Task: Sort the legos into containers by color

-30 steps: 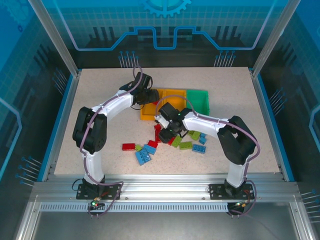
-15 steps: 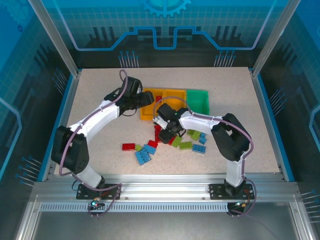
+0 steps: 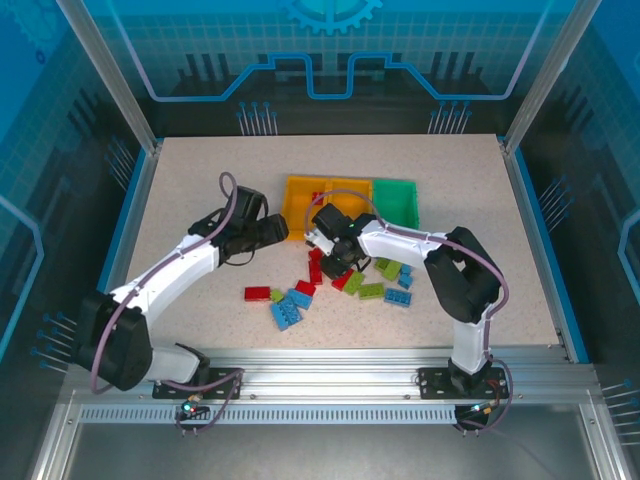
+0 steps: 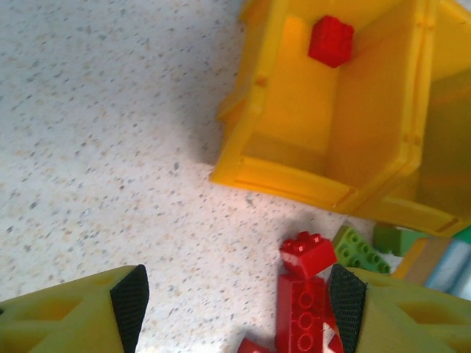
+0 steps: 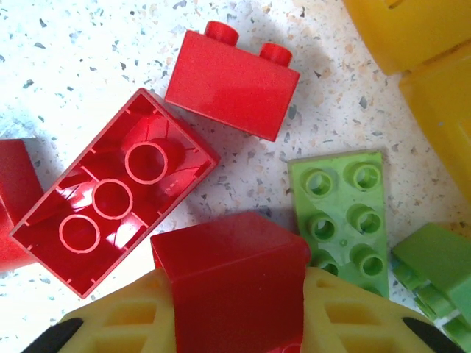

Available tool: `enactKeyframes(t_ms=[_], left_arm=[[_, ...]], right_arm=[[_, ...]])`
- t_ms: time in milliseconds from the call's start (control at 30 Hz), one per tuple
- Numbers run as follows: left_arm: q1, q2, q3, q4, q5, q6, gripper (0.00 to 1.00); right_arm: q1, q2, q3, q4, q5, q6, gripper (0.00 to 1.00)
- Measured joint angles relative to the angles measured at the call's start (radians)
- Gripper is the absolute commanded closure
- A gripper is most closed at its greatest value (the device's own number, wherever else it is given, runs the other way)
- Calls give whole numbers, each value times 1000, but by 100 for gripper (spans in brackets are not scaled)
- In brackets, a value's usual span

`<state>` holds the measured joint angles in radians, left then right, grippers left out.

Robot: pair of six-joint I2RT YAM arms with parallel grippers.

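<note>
The red brick goes up and outward from the pile in my right gripper next. It then passes over the outer yellow bin and comes free where another red brick already lies.
The legos lie in a loose pile (image 3: 345, 280) of red, lime green and blue bricks in front of the containers. Two joined orange-yellow bins (image 3: 303, 207) stand beside a green bin (image 3: 405, 205). My right gripper (image 5: 235, 316) is down in the pile, shut on a red brick (image 5: 235, 276). Beside it lie a studded red brick (image 5: 232, 88), an upturned red brick (image 5: 114, 191) and a studded lime green brick (image 5: 346, 209). My left gripper (image 4: 238, 301) hangs open and holds nothing, just left of the yellow bins. One red brick (image 4: 330, 40) lies in the left yellow bin (image 4: 294, 176).
A single red brick (image 3: 257, 293) and two blue bricks (image 3: 287, 310) lie left of the pile, nearer the front edge. More blue bricks (image 3: 400, 290) sit at the pile's right side. Bare tabletop (image 3: 190, 180) stretches left of the bins.
My left arm has pulled back from over the yellow bin, leftward and toward the front. My right gripper has closed on a red brick in the pile.
</note>
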<state>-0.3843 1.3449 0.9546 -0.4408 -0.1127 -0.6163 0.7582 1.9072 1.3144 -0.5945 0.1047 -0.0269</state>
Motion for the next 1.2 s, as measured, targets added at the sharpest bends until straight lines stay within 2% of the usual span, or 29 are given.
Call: enactKeyframes(t_ms=[200,500,667,900,1000,1067,1200], left_arm=[[0,-73,-109,-35,-18,-33,30],[0,-169,-235,-94,-32,-112,29],[-2,-181,-277,-119,-27,-174,27],[-43,-190,-320,-129,-1,-230,20],[-61,-190,-326,-126,9,-227,16],[-68,-189,-326,-124,11,-219,10],[-73,-175,-326,-122,12,-213,8]], right_arm=[[-4,-14,67,-29,-2,13,73],[-38,-2,277,-77,-8,48,72],[-78,129,531,-108,-14,85,72],[-87,359,767,-181,13,100,68],[-89,433,832,-223,27,103,62],[-92,465,859,-240,28,109,55],[-94,470,892,-261,26,121,42]])
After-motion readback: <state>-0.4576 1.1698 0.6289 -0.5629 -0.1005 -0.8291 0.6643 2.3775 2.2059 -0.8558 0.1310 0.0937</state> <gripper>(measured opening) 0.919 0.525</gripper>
